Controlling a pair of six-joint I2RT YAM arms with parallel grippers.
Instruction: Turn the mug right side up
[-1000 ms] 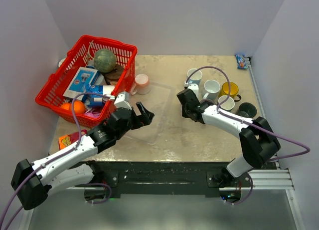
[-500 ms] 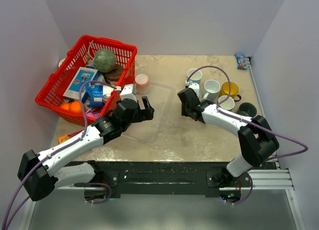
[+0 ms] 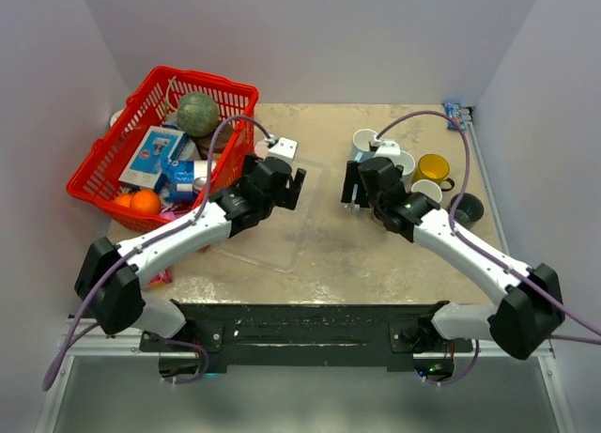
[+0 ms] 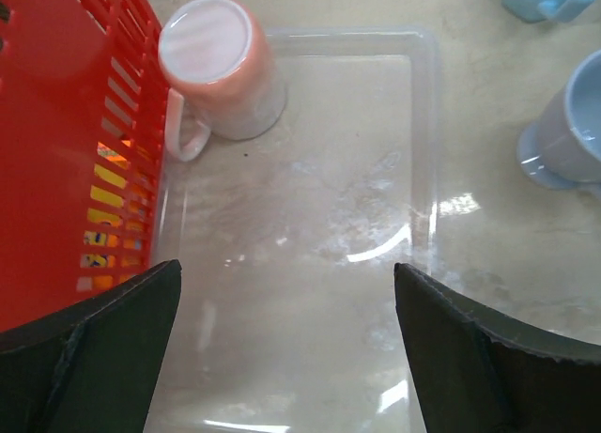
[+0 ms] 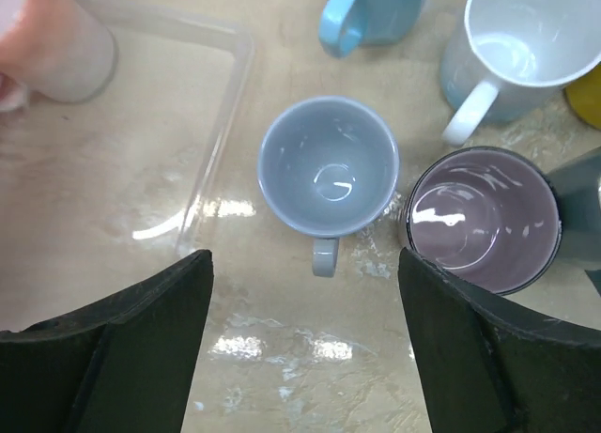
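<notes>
The pink mug's handle [image 4: 178, 135] lies below and outward and slants toward the basket [image 4: 66, 123], so my left gripper needs to lower outward next and turn to straddle it.
A pink mug [image 4: 221, 67] stands upside down, base up, beside the red basket [image 4: 66, 123], its handle toward the basket. My left gripper [image 4: 286, 269] hovers open over the clear plastic tray [image 4: 424, 123], short of that mug, nothing between its fingers. In the top view the left wrist [image 3: 280, 175] covers most of the pink mug. My right gripper [image 5: 302, 264] is open above an upright grey-blue mug [image 5: 329, 165], which stands free on the table with its handle toward the gripper.
Near the grey-blue mug stand a light blue mug [image 5: 376, 6], a white mug [image 5: 526, 38] and a dark mug with a purple inside [image 5: 484, 217]. A yellow mug [image 3: 434, 168] and a black mug [image 3: 465, 208] sit further right. The basket [image 3: 160, 142] holds several items.
My right gripper has opened and drawn up off the grey-blue mug, leaving it upright. My left arm has reached forward over the tray toward the pink mug.
</notes>
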